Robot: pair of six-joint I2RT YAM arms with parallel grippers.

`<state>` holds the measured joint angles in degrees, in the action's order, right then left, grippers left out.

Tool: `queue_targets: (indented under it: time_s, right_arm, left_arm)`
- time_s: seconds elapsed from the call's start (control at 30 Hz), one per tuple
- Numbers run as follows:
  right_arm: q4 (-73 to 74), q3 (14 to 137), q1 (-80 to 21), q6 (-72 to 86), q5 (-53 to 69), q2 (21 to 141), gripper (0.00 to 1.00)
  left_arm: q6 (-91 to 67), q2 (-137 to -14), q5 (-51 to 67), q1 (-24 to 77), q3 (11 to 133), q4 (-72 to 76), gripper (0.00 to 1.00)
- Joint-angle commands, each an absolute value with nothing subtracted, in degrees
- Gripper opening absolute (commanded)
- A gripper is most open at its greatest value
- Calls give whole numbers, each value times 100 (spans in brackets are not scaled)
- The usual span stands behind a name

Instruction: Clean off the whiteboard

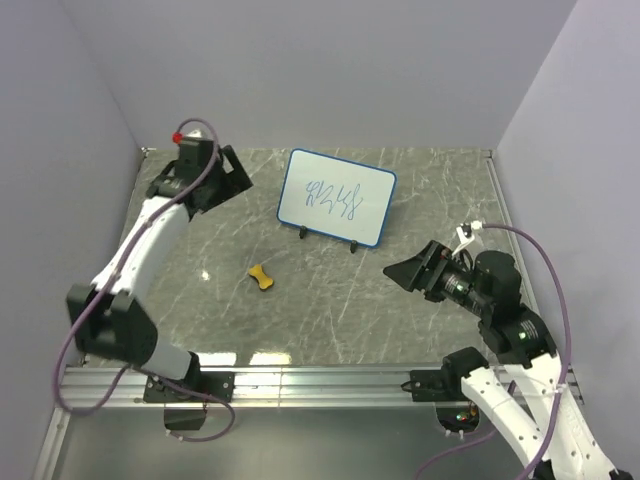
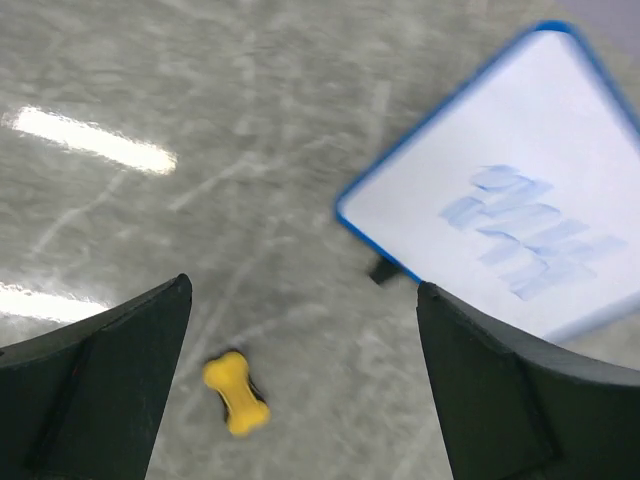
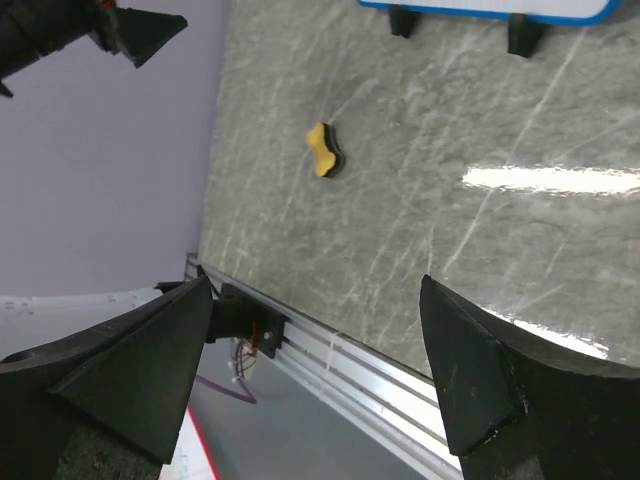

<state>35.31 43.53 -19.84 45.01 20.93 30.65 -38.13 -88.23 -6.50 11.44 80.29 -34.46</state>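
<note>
The yellow bone-shaped eraser's middle part, narrower than its rounded ends, gets a finger on either side next. My left gripper comes down and back for this.
The whiteboard (image 1: 337, 198), white with a blue frame and black feet, stands upright at the back middle of the table and bears blue scribbles. In the left wrist view it (image 2: 500, 190) is at the upper right, blurred. Only its bottom edge (image 3: 480, 8) shows in the right wrist view. A small yellow bone-shaped eraser (image 1: 262, 277) lies flat in front of it to the left; it also shows in both wrist views (image 2: 236, 393) (image 3: 324, 150). My left gripper (image 1: 238, 180) is open and empty, left of the board (image 2: 302, 290). My right gripper (image 1: 405, 270) is open and empty, right of the eraser (image 3: 315, 285).
The grey marble tabletop (image 1: 330, 300) is walled by lilac panels at the back and sides. An aluminium rail (image 1: 320, 385) with the arm bases runs along the near edge and also shows in the right wrist view (image 3: 400, 375).
</note>
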Motion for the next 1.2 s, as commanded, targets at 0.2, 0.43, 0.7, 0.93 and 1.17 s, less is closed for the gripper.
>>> queue_targets:
  time_s: [0.2, 0.43, 0.7, 0.93, 1.17]
  right_arm:
    - [4015, 3946, -1969, 4869, 2338, 1838, 91]
    - [4727, 4315, -1969, 4475, 2040, 1608, 91]
    - [5291, 4719, -1969, 4017, 1872, 1749, 91]
    - [5230, 4825, -1977, 3639, 1907, 2276, 91]
    - [4983, 4676, -1977, 3472, 2021, 2584, 91]
  left_arm:
    - [-5324, -7690, -850, 1897, 6507, -4324, 99]
    - [-6291, -8095, -1467, 2645, 5942, -4369, 66]
    - [-6697, -8700, -1600, 2900, 6064, -4219, 58]
    - [-6864, -9114, -1705, 3120, 6240, -4280, 74]
    - [-6952, -9386, -1696, 3146, 6196, -4237, 71]
